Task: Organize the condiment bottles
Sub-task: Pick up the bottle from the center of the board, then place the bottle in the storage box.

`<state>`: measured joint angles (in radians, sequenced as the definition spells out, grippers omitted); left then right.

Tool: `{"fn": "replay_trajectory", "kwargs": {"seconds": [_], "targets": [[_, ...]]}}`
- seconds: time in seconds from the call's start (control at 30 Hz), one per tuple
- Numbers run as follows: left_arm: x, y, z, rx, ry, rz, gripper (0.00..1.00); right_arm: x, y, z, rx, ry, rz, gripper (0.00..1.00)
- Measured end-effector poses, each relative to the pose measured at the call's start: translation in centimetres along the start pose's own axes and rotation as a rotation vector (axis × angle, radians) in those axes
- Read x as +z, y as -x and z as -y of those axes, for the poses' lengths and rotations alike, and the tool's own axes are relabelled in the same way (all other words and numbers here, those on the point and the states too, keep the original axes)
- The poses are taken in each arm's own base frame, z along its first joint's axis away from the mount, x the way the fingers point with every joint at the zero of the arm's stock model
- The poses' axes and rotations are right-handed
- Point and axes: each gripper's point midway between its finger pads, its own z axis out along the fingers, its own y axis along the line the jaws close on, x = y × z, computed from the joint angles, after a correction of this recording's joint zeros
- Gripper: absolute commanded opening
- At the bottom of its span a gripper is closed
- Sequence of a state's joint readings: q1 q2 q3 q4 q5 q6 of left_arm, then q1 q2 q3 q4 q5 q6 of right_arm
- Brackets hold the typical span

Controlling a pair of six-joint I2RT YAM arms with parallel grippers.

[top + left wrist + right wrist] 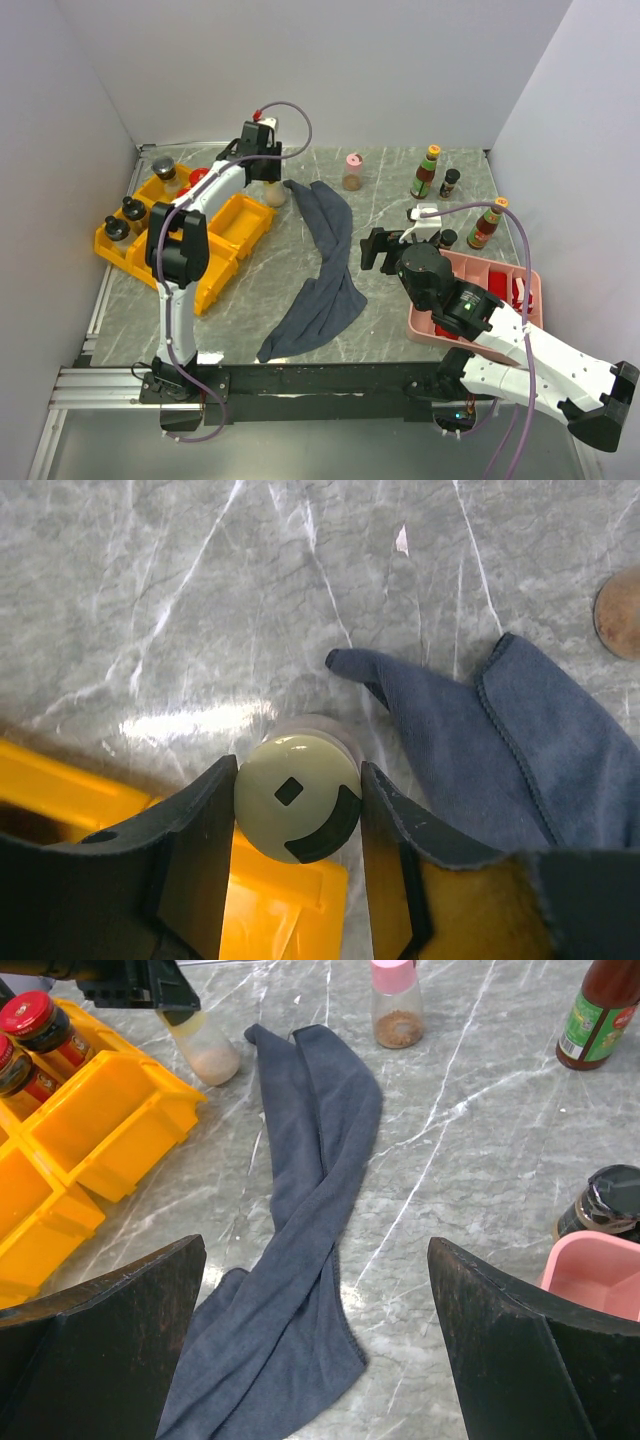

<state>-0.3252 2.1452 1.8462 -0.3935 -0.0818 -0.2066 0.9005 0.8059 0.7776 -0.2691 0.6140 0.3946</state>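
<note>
Next I will lift my left gripper, carry it back and bring it down into the yellow bin by the black-capped bottles, since that's to its left in the top view.
My left gripper is shut on the pale yellow cap of a clear shaker, which is at the table beside the yellow bins. My right gripper is open and empty above the table, to the right of the grey-blue cloth. A pink-capped shaker, two slim sauce bottles and two small black-capped bottles stand at the back right. In the bins are a silver-capped shaker, red-lidded jars and black-capped bottles.
The cloth lies stretched down the middle of the table. A pink tray with red packets sits at the right, under my right arm. White walls close in the table on three sides.
</note>
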Motion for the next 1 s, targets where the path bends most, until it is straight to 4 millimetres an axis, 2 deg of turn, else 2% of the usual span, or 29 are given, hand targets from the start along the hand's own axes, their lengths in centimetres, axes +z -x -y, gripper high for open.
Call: {"fn": "replay_trajectory", "kwargs": {"seconds": [0.1,0.23,0.43,0.53,0.63,0.8,1.0], "targets": [[-1.3,0.3,-0.2,-0.02,0.013,-0.006,0.01,0.0,0.0,0.0,0.0,0.0,0.0,1.0],[-3.9,2.0,-0.5,-0.05,0.038,0.022,0.01,0.0,0.0,0.0,0.001,0.002,0.001,1.0],[-9.4,5.2,-1.4,-0.087,0.083,0.117,0.01,-0.2,0.3,0.0,0.007,0.006,0.008,1.0],[-12.5,6.0,-2.3,-0.12,0.124,0.158,0.01,-0.3,0.4,0.0,0.011,0.008,0.012,1.0],[-14.8,4.9,-3.5,-0.156,0.171,0.176,0.01,-0.4,0.6,0.0,0.015,0.01,0.016,1.0],[-18.2,0.6,-6.5,-0.195,0.304,0.142,0.01,-0.8,1.1,0.0,0.028,0.022,0.031,1.0],[-20.8,-1.3,-10.1,-0.249,0.455,0.172,0.01,-1.2,1.4,-0.1,0.044,0.043,0.039,1.0]]}}
